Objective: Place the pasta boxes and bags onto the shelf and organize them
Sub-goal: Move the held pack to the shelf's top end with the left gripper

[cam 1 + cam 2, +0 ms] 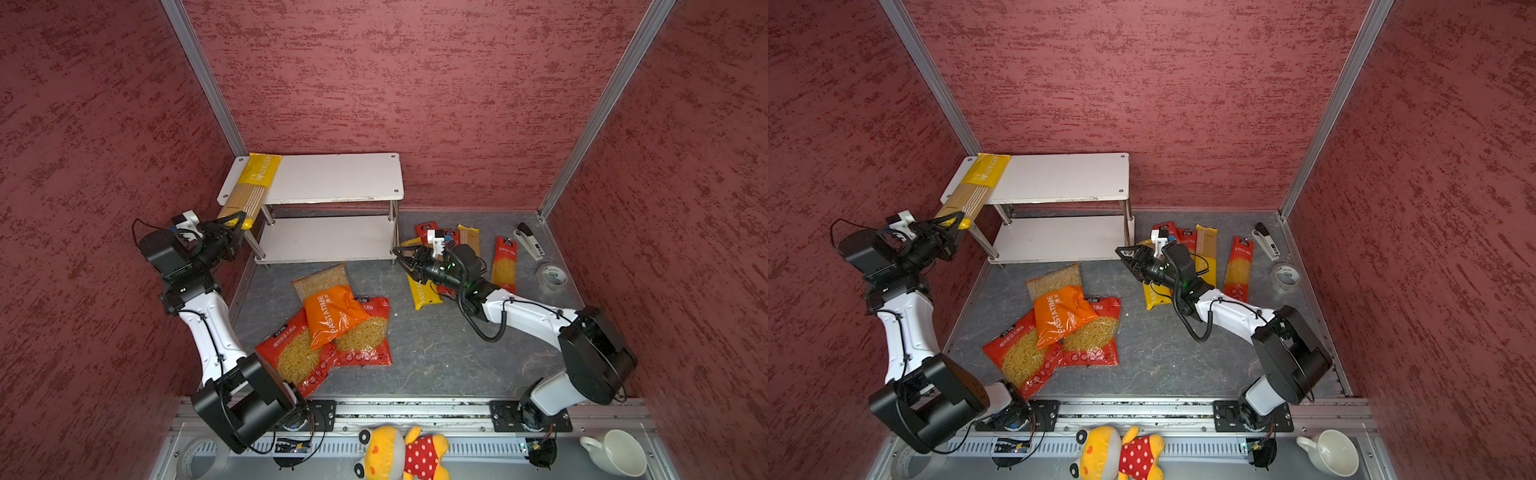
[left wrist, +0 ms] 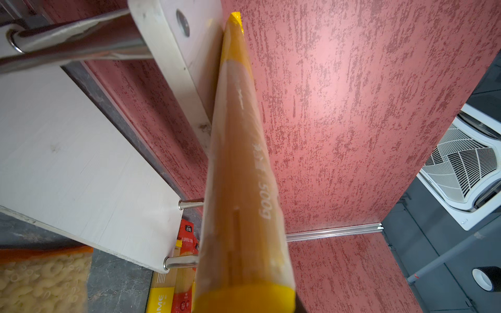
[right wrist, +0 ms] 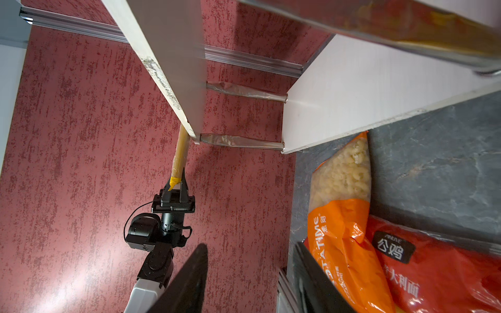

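I will next move my left gripper outward and toward the side to slide the box onto the top board's bare end strip [image 1: 232, 176] [image 2: 197, 47], and then let go of the box, because its near end sticks out.
My left gripper [image 1: 237, 222] [image 1: 957, 222] is shut on the near end of a yellow PASTATIME pasta box [image 1: 249, 187] [image 2: 238, 162]. The box's far end rests on the left end of the top board of the shelf [image 1: 340, 178] [image 1: 1067, 176], and its near end overhangs. My right gripper [image 1: 401, 257] [image 3: 249, 245] hangs open and empty by the shelf's right front post. On the floor in front lie an orange bag [image 1: 332, 311] [image 3: 344, 244] and two red bags [image 1: 291, 353] [image 1: 365, 336]. More pasta boxes, red [image 1: 504, 264] and yellow [image 1: 424, 295], lie right of the shelf, partly under my right arm.
A stapler [image 1: 528, 242] and a tape roll [image 1: 550, 277] sit at the far right of the floor. A plush toy [image 1: 399, 453] and a white cup [image 1: 615, 453] lie beyond the front rail. Red walls close in on three sides.
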Available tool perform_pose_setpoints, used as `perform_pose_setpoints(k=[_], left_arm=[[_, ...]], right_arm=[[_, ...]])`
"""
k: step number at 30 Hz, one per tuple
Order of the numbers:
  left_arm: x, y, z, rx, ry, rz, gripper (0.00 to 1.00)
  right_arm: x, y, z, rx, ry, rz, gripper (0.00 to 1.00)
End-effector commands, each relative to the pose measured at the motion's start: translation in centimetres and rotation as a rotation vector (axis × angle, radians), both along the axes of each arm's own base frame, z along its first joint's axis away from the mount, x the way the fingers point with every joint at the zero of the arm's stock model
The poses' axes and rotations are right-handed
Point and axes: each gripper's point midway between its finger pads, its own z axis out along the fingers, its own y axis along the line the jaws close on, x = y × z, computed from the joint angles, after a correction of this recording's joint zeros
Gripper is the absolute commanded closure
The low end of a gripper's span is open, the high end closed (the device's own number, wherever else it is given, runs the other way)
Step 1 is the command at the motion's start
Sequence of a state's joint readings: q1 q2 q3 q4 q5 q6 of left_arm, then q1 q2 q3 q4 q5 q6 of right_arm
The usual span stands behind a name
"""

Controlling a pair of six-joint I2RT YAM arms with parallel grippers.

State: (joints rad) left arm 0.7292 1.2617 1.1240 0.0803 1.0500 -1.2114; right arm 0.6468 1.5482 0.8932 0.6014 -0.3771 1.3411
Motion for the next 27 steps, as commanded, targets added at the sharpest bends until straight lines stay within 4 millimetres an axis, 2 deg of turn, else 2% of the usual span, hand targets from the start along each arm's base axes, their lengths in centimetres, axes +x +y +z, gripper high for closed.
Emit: perform_pose_setpoints(k=[1, 9, 12, 17, 21, 22, 23, 27], left_arm=[[0.4, 0.8, 2.3, 0.077, -0.076, -0.002, 1.00], [1.9, 3.2, 2.8, 0.111, -0.100, 0.106, 1.00], [2.7, 3.0, 3.0, 0.131, -0.106, 0.103, 1.00], [3.8, 3.5, 1.8, 0.099, -0.091, 0.086, 1.00], [3.9, 3.4, 1.1, 0.098, -0.082, 0.080, 1.00], [3.9, 3.5, 0.9, 0.094, -0.076, 0.082, 0.98], [3.8, 3.6, 0.7, 0.087, -0.073, 0.086, 0.90], [3.0, 3.3, 0.5, 0.087, -0.066, 0.099, 0.52]], right_arm=[[-0.3, -0.5, 1.1, 0.020, -0.029, -0.015, 0.48], [-0.6, -0.9, 0.7, 0.002, -0.029, -0.027, 0.48], [-0.6, -0.9, 0.5, 0.000, -0.021, -0.026, 0.48], [-0.6, -1.0, 0.4, -0.003, -0.020, -0.029, 0.48], [-0.6, -1.0, 0.4, -0.006, -0.019, -0.032, 0.48], [-0.5, -1.0, 0.3, -0.007, -0.018, -0.033, 0.48], [-0.5, -1.0, 0.3, -0.006, -0.018, -0.033, 0.48], [-0.4, -0.8, 0.2, -0.009, -0.015, -0.030, 0.48]])
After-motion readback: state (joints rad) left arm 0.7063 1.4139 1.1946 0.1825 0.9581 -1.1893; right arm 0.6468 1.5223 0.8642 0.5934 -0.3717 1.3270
